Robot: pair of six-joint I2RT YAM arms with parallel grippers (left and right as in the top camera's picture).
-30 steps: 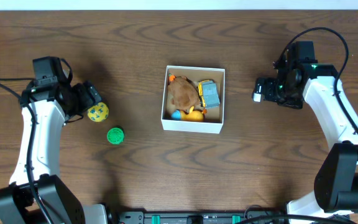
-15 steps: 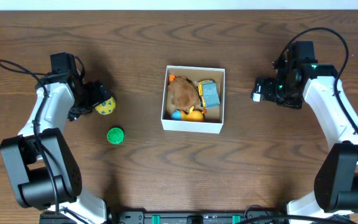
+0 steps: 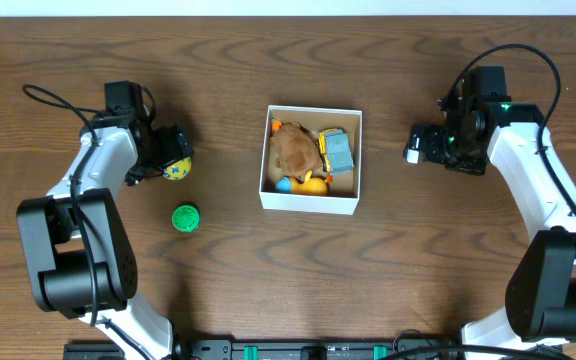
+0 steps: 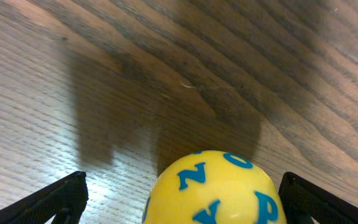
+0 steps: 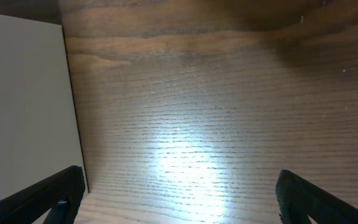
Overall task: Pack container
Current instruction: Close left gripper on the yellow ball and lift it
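Observation:
I need to shift my left gripper toward the box and back toward the round green object (image 3: 185, 218) next, centering it on the yellow ball, which is nearer the box-side finger.
The container (image 3: 308, 203), a white-walled square box, stands at the table's middle. It holds a brown plush toy (image 3: 293, 150), a grey and yellow toy (image 3: 336, 150) and small orange and blue pieces. A yellow ball with blue letters (image 3: 178, 168) lies left of the box, between the fingers of my left gripper (image 3: 171, 160). The left wrist view shows the ball (image 4: 213, 190) near the right finger, with a gap to the left finger. A round green tub (image 3: 185, 218) lies just in front of the ball. My right gripper (image 3: 420, 145) is open and empty, right of the box.
The right wrist view shows the box's white outer wall (image 5: 23, 99) at the left and bare wood between the open fingers (image 5: 176, 205). Both arms' cables hang near the table's far side.
My left gripper has swung up and to the right, toward the box, and the yellow ball has moved along with it. The right arm has not moved.

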